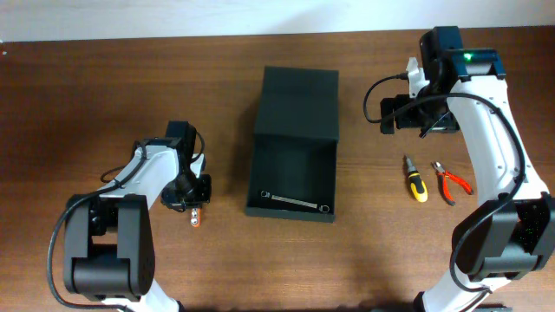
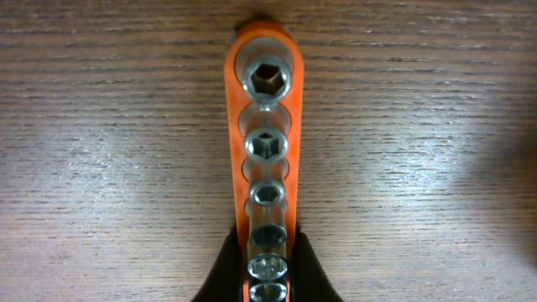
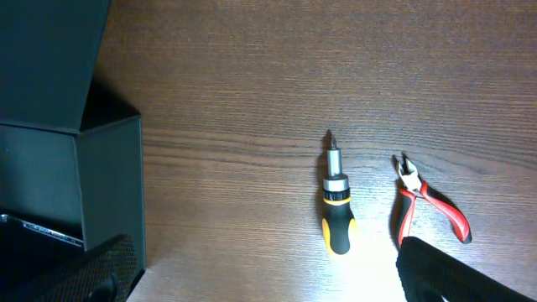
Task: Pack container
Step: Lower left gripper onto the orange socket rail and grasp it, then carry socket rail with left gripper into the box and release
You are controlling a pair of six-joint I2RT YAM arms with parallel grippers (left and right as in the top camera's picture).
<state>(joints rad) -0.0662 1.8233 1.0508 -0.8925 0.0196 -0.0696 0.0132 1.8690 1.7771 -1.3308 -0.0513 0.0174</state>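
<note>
My left gripper will next lift the bar over the side of the box, turn, and let go of it from a little above the bottom of the box, so that it drops beyond the wrench [image 1: 293,202], because that part is empty.
The container [image 1: 293,121] is a dark green-black box in the middle of the table, open, with its flap lid folded back at the far side. A silver wrench [image 1: 293,202] lies inside near the front wall. My left gripper [image 1: 192,204] is left of the box and shut on an orange socket rail [image 2: 267,126] with several steel sockets; its jaws [image 2: 268,270] clamp the rail around its middle just over the wood. My right gripper [image 1: 418,113] is open and empty to the right of the box, its fingers spread wide [image 3: 268,285]. The box corner [image 3: 75,168] shows at left.
A yellow-and-black screwdriver [image 1: 417,180] and red-handled pliers [image 1: 452,183] lie side by side on the wood right of the box. Both show in the right wrist view, the screwdriver [image 3: 337,211] and the pliers [image 3: 432,205]. Black cables hang by the right arm.
</note>
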